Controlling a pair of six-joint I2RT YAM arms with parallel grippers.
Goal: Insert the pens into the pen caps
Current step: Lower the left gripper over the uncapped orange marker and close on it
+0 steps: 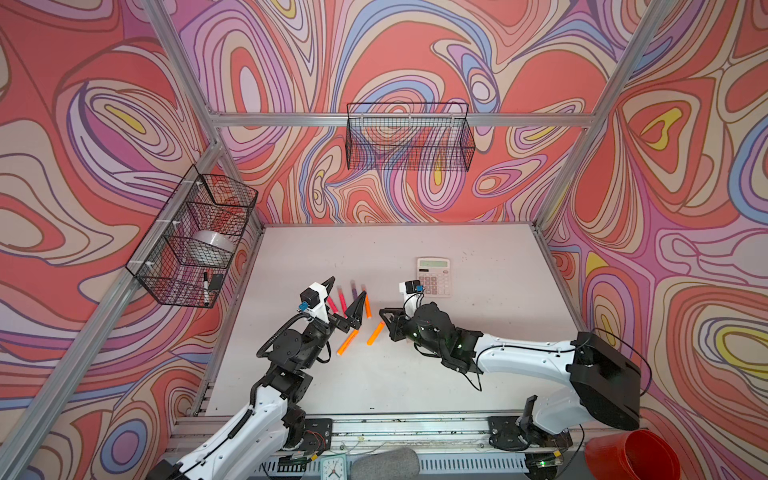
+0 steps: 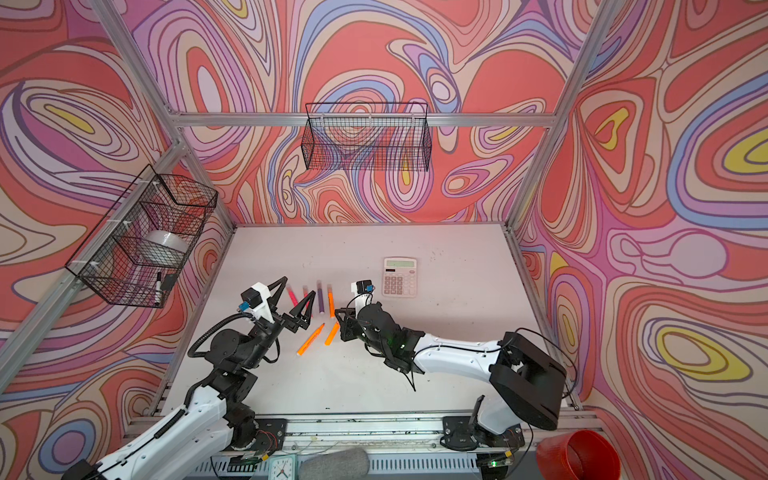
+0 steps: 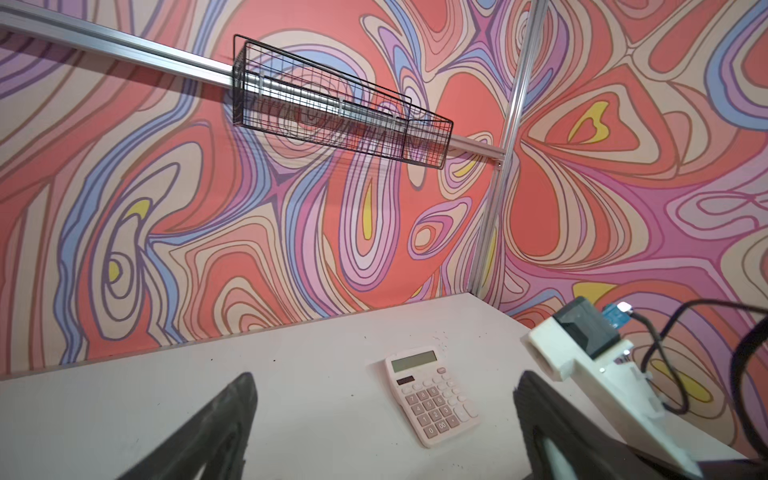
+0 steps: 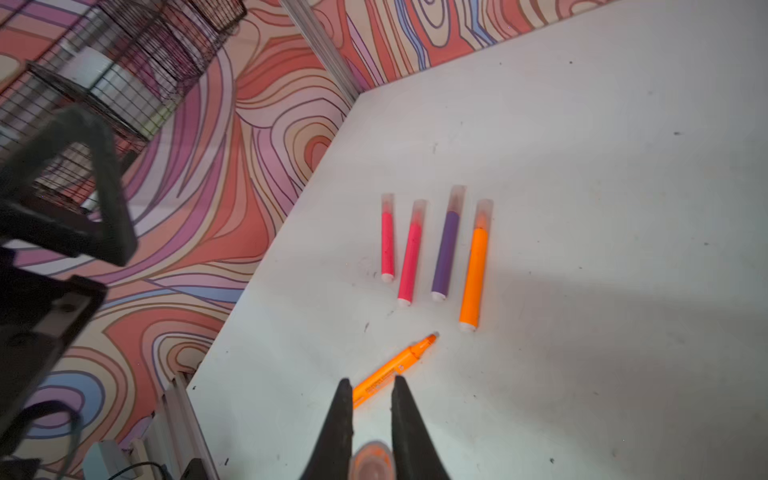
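Note:
The bare tabletop (image 1: 377, 300) (image 4: 501, 278) beside the capped orange pen is outward and below my right gripper, so I will move the gripper outward and down and let go of the orange pen it holds there.
Four capped pens lie in a row on the white table (image 1: 478, 353): two pink (image 4: 387, 245) (image 4: 410, 259), one purple (image 4: 446, 253) and one orange (image 4: 474, 274), each tip inside a pale pen cap (image 4: 484, 212). An uncapped orange pen (image 1: 347, 343) (image 4: 395, 368) lies loose in front of them. My right gripper (image 1: 384, 322) (image 4: 371, 380) is shut on a pen cap (image 4: 371, 459) seen end-on, and an orange pen (image 1: 375, 334) (image 2: 331, 334) hangs from it. My left gripper (image 1: 349, 286) (image 3: 386, 376) stands wide open above the row and holds nothing.
A pink calculator (image 1: 434, 276) (image 3: 432, 395) lies behind the right gripper. A wire basket (image 1: 187, 237) on the left wall holds a tape roll and a black-and-white marker (image 1: 205, 286). Another basket (image 1: 409, 137) hangs on the back wall. A red bin (image 1: 636, 457) stands at front right.

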